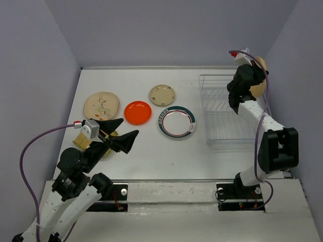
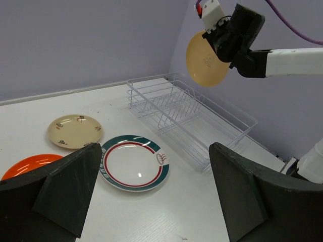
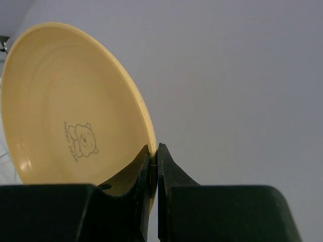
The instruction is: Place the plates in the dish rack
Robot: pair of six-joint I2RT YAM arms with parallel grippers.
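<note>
Next, my right gripper lowers the tan plate into the empty dividers by the wall and releases its rim, as it hangs upright above the rack [image 1: 229, 113].
My right gripper [image 3: 154, 151] is shut on the rim of a large tan plate [image 3: 70, 111] with a small bear print. It holds the plate upright in the air above the far right end of the clear dish rack [image 1: 229, 113]. The same tan plate [image 2: 204, 63] shows high up in the left wrist view. On the table lie a cream patterned plate [image 1: 102, 106], an orange-red plate [image 1: 138, 112], a small tan plate [image 1: 162, 94] and a white plate with a green-and-red rim [image 1: 177, 122]. My left gripper [image 1: 129, 127] hangs open and empty, left of the white plate [image 2: 133, 162].
A yellow plate [image 1: 81, 141] lies mostly hidden under my left arm. Purple walls close in the table on the left, the back and the right. The rack [image 2: 186, 118] stands against the right wall, its dividers holding nothing.
</note>
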